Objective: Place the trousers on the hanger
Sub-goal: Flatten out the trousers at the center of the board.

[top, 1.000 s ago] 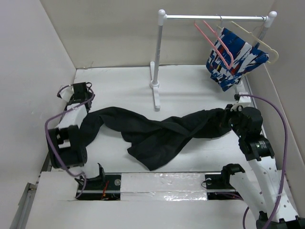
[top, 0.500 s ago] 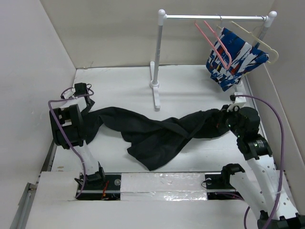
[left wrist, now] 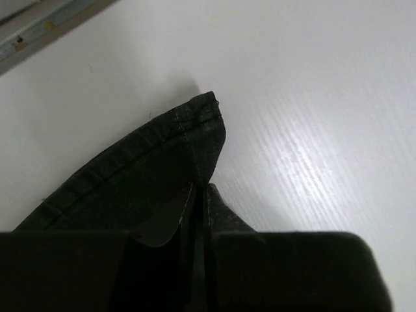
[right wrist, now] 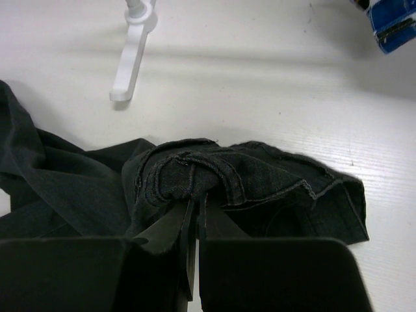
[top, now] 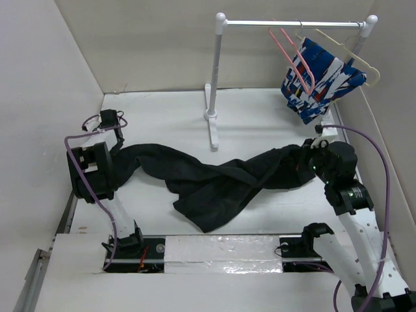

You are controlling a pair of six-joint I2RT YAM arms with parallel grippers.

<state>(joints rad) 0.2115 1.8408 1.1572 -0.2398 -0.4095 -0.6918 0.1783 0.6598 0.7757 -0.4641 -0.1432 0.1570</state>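
Observation:
The trousers' middle lies bunched, so the robot's right gripper will next carry the seam of the trousers up, to the right in the top view, and then down onto the table.
The black trousers [top: 214, 182] lie stretched across the table from left to right, bunched in the middle. My left gripper [left wrist: 200, 194] is shut on their stitched left corner [left wrist: 188, 127]; in the top view it sits at the cloth's left end [top: 116, 146]. My right gripper [right wrist: 198, 208] is shut on a bunched, seamed fold of the trousers [right wrist: 214, 169] at the right end [top: 305, 162]. The pink hanger [top: 296, 55] hangs by its hook from the rail at the back right, empty.
A white rail stand [top: 213, 78] rises at the back centre, its foot [right wrist: 130, 62] close to the cloth. A cream hanger with a blue, white and red patterned garment [top: 318, 78] hangs beside the pink one. White walls enclose the table on the left, back and right.
My left arm has moved down to the trousers' left end, and its gripper has gone from open to shut on the corner. The right gripper stays shut on the cloth, shifted slightly.

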